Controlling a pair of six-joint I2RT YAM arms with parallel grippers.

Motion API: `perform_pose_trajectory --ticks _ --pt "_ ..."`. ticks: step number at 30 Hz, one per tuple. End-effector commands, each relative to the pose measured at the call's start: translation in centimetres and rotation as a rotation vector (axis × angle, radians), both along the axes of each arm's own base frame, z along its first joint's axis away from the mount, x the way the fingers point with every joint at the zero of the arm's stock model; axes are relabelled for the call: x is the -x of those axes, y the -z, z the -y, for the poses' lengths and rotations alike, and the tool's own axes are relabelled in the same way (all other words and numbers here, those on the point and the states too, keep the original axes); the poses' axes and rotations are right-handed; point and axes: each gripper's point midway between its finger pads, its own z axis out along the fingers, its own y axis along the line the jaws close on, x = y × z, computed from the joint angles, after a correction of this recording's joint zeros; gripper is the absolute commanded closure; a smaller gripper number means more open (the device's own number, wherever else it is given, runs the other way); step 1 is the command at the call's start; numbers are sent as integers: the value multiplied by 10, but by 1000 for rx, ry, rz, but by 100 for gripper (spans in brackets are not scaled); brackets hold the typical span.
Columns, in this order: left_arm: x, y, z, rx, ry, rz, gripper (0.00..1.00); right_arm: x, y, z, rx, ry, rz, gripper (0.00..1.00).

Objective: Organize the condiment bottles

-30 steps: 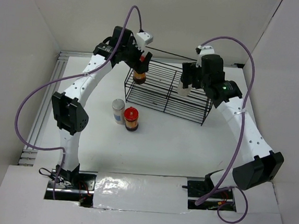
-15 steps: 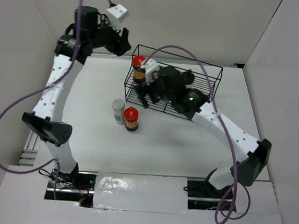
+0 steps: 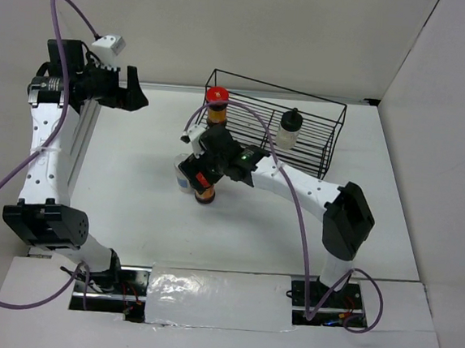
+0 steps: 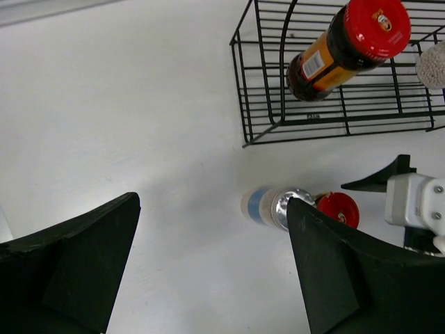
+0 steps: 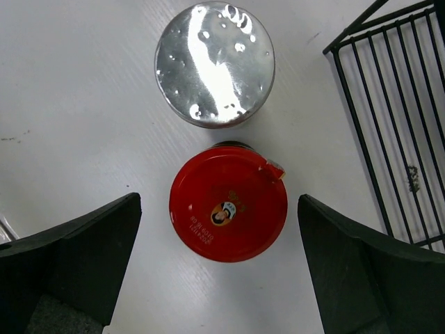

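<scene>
I will next lower my right gripper straight down around the red cap [image 3: 203,180] [image 5: 228,204] and close its fingers on it, because the cap is already between the two open fingers.
Two condiment bottles stand in the black wire rack [image 3: 317,141]: a red-capped jar [image 3: 216,101] with brown contents at its left end and a whitish bottle [image 3: 289,128] with a black cap further right. On the table a second red-capped jar [image 5: 228,209] and a jar with a silver lid [image 5: 214,64] and blue label [image 4: 259,205] stand side by side. My right gripper [image 5: 220,200] hovers open straight above this red cap, one finger on each side, touching nothing. My left gripper [image 3: 133,96] is raised at the far left, open and empty.
The rack's left corner [image 5: 396,104] lies just behind the two table jars. White walls close in the table on three sides. A metal rail [image 3: 75,152] runs along the left edge under the left arm.
Both arms have left the rack, each leaving a bottle standing in it. The left arm swung out to the far left. The right arm crossed over to above the two table jars.
</scene>
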Motion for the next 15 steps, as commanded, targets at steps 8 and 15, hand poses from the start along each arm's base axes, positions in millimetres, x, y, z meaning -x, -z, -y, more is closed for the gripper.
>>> perform_pose_trajectory --ticks 8,15 --pt "24 -24 8 83 47 50 1 -14 20 -17 13 78 11 8" --pt "24 -28 9 89 57 57 1 -17 15 -13 9 103 34 64"
